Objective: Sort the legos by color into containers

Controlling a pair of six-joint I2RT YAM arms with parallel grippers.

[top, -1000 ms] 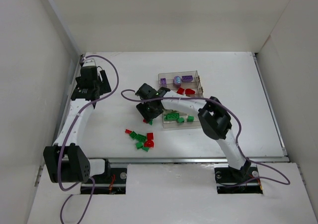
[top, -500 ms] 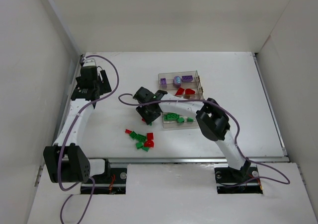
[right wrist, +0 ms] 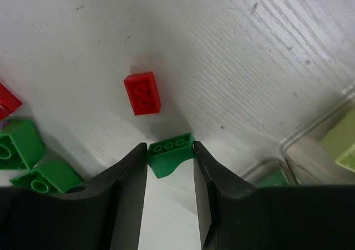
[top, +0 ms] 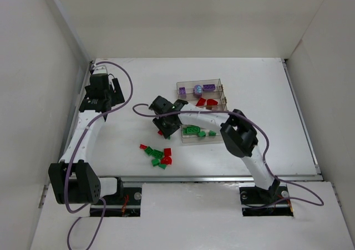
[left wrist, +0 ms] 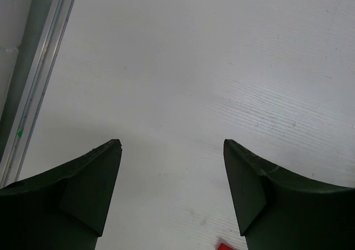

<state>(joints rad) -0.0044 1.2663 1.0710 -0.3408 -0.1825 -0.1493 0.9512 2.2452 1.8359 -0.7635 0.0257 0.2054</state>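
My right gripper lifts over the tray's section of green legos next and releases there, since that section lies to the gripper's right in the top view.
A small dark green lego (right wrist: 171, 153) sits between the fingertips of my right gripper (right wrist: 170, 148), and both jaws touch its sides just above the table. In the top view this gripper (top: 165, 129) hangs left of the clear divided container (top: 221, 92). That tray holds purple legos (top: 195, 88), red ones (top: 206, 101) and green ones (top: 197, 132) in separate compartments. A loose heap of green and red legos (top: 158, 156) lies nearer the front. My left gripper (left wrist: 172, 144) is open over bare table at the far left (top: 112, 90), holding nothing.
A red brick (right wrist: 142, 93) lies just beyond the held one, and green bricks (right wrist: 19, 144) lie to its left. The tray's corner (right wrist: 310, 144) is close on the right. A metal rail (left wrist: 33, 89) edges the table on the left. White walls surround the table.
The right gripper's jaws have closed in onto the green lego. Its wrist shifted slightly left, then held. The left arm has not moved.
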